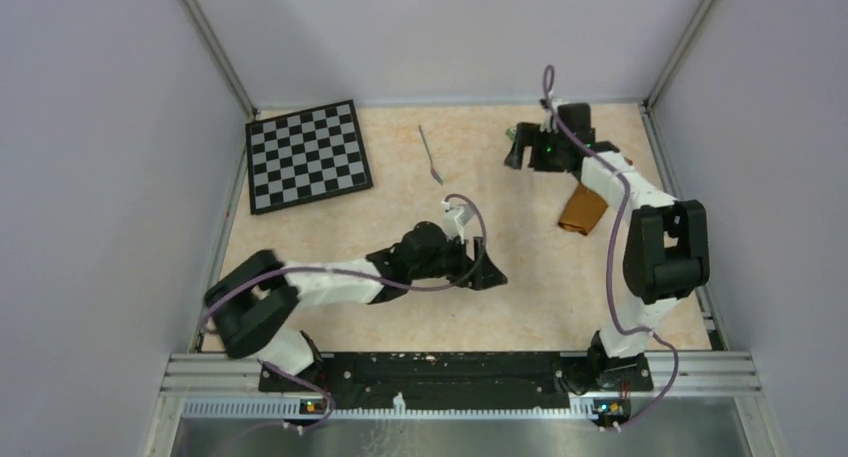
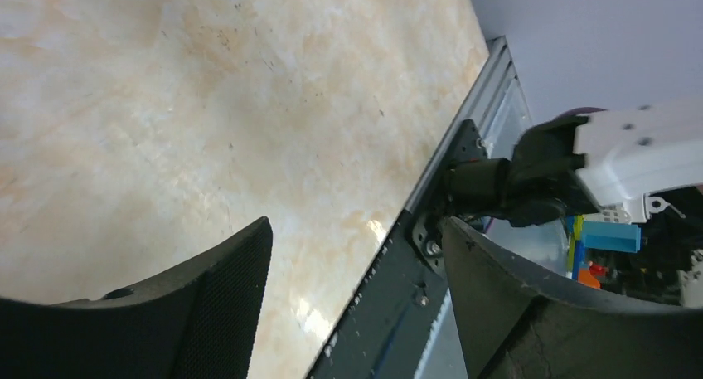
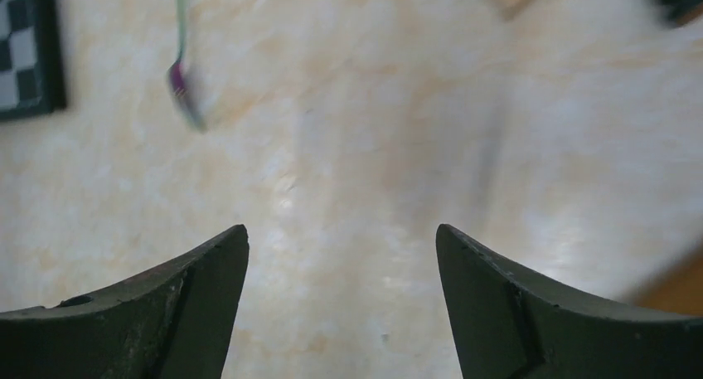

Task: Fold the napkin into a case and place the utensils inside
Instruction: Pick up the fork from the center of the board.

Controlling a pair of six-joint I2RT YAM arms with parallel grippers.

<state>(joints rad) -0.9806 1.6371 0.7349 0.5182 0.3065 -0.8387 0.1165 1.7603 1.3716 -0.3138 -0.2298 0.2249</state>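
My open right gripper moves to the left in the top view and down onto the thin utensil's tined head next, as that lies below, toward the chessboard.
The napkin (image 1: 583, 209) lies folded into a narrow orange-brown case at the right, partly under my right arm. Its corner shows at the lower right of the right wrist view (image 3: 678, 289). One thin utensil (image 1: 430, 155) lies on the table between the chessboard and my right gripper; it also shows in the right wrist view (image 3: 182, 85), with a purple head. The second utensil is out of view. My right gripper (image 1: 515, 154) (image 3: 340, 230) is open and empty over bare table, left of the case. My left gripper (image 1: 484, 267) (image 2: 356, 230) is open and empty at mid-table.
A black-and-white chessboard (image 1: 308, 157) lies at the far left, and its edge shows in the right wrist view (image 3: 23, 47). A small green block (image 1: 510, 134) sits by my right gripper. The metal frame rail (image 2: 464, 138) runs along the table's right edge.
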